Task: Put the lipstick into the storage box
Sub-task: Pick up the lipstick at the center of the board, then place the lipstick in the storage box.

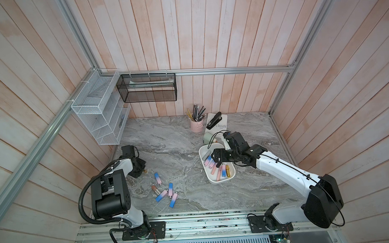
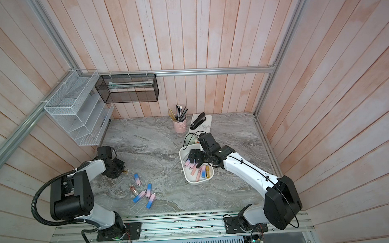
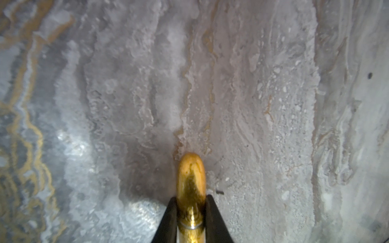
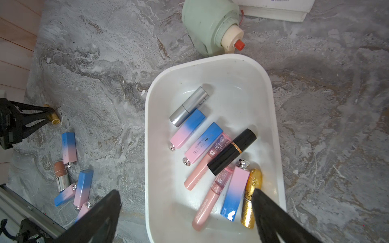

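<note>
My left gripper lifts to clear the box's rim next, crosses over the tabletop to the storage box's far end (image 1: 209, 150), and releases beside the silver lipstick.
My left gripper (image 3: 191, 198) is shut on a gold lipstick (image 3: 191, 176), low over the marble tabletop at the left side; both top views show the lipstick's gold end (image 1: 144, 171) (image 2: 125, 171) poking out of the jaws. The storage box (image 1: 218, 181) (image 2: 196, 182) (image 4: 151, 109) is a white tub right of centre and holds several lipsticks (image 4: 196, 131). My right gripper (image 1: 215, 159) (image 2: 193, 160) (image 4: 186, 194) hangs open over the box with nothing between its fingers. Several more lipsticks (image 1: 165, 192) (image 2: 145, 192) (image 4: 73, 178) lie loose on the table at front left.
A pink pen cup (image 1: 196, 124), a stapler (image 1: 214, 121) on a book and a pale green bottle (image 4: 208, 27) stand behind the box. A white wire rack (image 1: 99, 107) and a black mesh basket (image 1: 146, 88) hang on the walls at back left.
</note>
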Robot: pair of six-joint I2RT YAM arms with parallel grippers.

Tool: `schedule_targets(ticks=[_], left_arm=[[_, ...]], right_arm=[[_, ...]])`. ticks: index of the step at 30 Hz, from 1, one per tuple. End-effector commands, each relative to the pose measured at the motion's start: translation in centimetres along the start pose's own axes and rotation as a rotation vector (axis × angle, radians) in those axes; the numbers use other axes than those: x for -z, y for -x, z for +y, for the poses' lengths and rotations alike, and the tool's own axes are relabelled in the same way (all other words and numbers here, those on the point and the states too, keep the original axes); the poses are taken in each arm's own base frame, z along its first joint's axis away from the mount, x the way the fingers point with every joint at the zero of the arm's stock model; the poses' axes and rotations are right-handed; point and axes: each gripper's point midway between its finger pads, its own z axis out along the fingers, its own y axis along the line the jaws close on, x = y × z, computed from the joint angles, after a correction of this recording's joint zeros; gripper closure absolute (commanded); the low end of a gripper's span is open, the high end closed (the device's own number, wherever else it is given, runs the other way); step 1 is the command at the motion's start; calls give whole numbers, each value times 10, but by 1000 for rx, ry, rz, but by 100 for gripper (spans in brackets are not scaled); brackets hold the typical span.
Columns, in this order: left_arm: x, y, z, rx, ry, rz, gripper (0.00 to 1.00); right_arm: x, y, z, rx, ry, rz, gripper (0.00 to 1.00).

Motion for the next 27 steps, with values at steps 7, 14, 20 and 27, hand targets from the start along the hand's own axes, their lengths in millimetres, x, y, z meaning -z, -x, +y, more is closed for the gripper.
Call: schedule_targets(ticks=[7,14,20,27], left_arm=[[8,-57,26,-104,75,184,81],[37,-68,-21,-290,31,129,81],[67,-81,-87,-400,-81,85,81],[86,-129,-166,-534,-224,104,81]], right_arm=[[6,11,7,2,-7,-30,2],[14,8,7,4,-16,-41,2],[35,2,-8,-15,-74,-71,2],[67,-12,-28,-70,-120,-105,2]])
